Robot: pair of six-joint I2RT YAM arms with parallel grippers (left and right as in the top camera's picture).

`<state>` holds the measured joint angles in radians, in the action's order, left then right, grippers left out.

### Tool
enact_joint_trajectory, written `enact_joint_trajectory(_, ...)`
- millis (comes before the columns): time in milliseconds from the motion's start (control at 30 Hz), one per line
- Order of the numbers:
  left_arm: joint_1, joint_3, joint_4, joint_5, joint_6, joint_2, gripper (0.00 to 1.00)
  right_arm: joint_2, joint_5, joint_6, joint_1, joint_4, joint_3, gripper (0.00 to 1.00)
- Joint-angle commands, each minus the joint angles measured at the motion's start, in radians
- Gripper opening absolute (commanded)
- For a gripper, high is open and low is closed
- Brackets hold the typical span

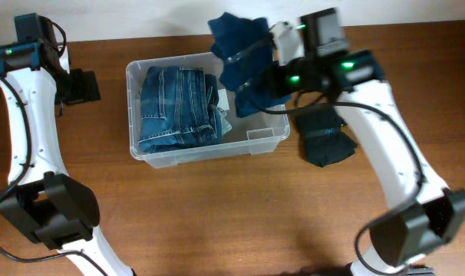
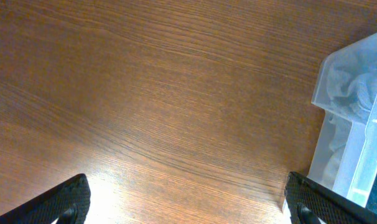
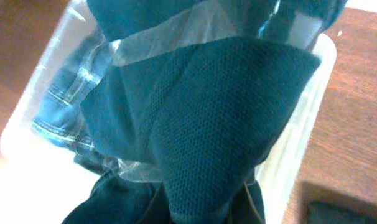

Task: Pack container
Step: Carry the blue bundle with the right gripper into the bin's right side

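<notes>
The container's bottom beside the jeans point(image 1: 179, 107) is still free, so my right gripper will lower the dark blue garment point(image 1: 244, 54) onto it and open there.
The clear plastic container point(image 1: 209, 157) stands at the table's middle with folded blue jeans point(image 1: 179, 107) in its left half. My right gripper point(image 1: 280, 75) is shut on a dark blue garment point(image 1: 244, 54) partly wrapped in clear plastic, held above the container's right end. In the right wrist view the garment point(image 3: 219, 124) fills much of the frame between the fingertips at the bottom edge, with the container's rim point(image 3: 307, 124) and the jeans point(image 3: 64, 106) below. My left gripper point(image 1: 83, 86) is open and empty over bare table left of the container point(image 2: 356, 93), its fingers wide apart point(image 2: 188, 208).
Another folded dark garment point(image 1: 328, 138) lies on the table just right of the container, under my right arm; it also shows in the right wrist view point(image 3: 344, 214). The wooden table point(image 1: 232, 222) stretches in front of the container.
</notes>
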<state>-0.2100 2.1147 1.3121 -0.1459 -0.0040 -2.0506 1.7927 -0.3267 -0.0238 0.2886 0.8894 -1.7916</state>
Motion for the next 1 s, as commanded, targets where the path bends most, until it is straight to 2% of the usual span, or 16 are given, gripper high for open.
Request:
enact_joint_trajectory(0,-0.002,-0.001,-0.002,-0.008,-0.003,0.012,0.99,0.069,0.169,-0.203,0.048,-0.034,-0.019,0.04)
enact_joint_trajectory(100,-0.002,-0.001,-0.002,-0.008,-0.003,0.012,0.99,0.116,0.177,-0.307,0.061,-0.033,-0.019,0.04)
enact_joint_trajectory(300,-0.002,-0.001,-0.002,-0.007,-0.003,0.012,0.99,0.151,0.174,-0.327,0.100,-0.016,-0.005,0.04)
enact_joint_trajectory(333,-0.002,-0.001,-0.002,-0.008,-0.003,0.012,0.99,0.151,0.174,-0.325,0.104,-0.014,-0.005,0.31)
enact_joint_trajectory(367,-0.002,-0.001,-0.002,-0.008,-0.003,0.012,1.00,0.151,0.174,-0.326,0.104,-0.011,-0.005,0.71)
enact_joint_trajectory(400,-0.002,-0.001,-0.002,-0.007,-0.003,0.012,0.99,0.151,0.174,-0.325,0.104,-0.007,-0.005,0.88)
enact_joint_trajectory(700,-0.002,-0.001,-0.002,-0.008,-0.003,0.012,0.99,0.073,0.166,-0.281,0.024,0.087,-0.076,0.93)
enact_joint_trajectory(833,-0.002,-0.001,-0.002,-0.008,-0.003,0.012,0.99,0.029,0.171,-0.210,-0.109,0.161,-0.117,0.93)
enact_joint_trajectory(900,-0.002,-0.001,-0.002,-0.007,-0.003,0.012,0.99,0.029,0.171,-0.189,-0.209,0.179,-0.116,1.00)
enact_joint_trajectory(967,-0.002,-0.001,-0.002,-0.008,-0.003,0.012,0.99,0.050,0.174,-0.188,-0.337,0.186,-0.116,0.99)
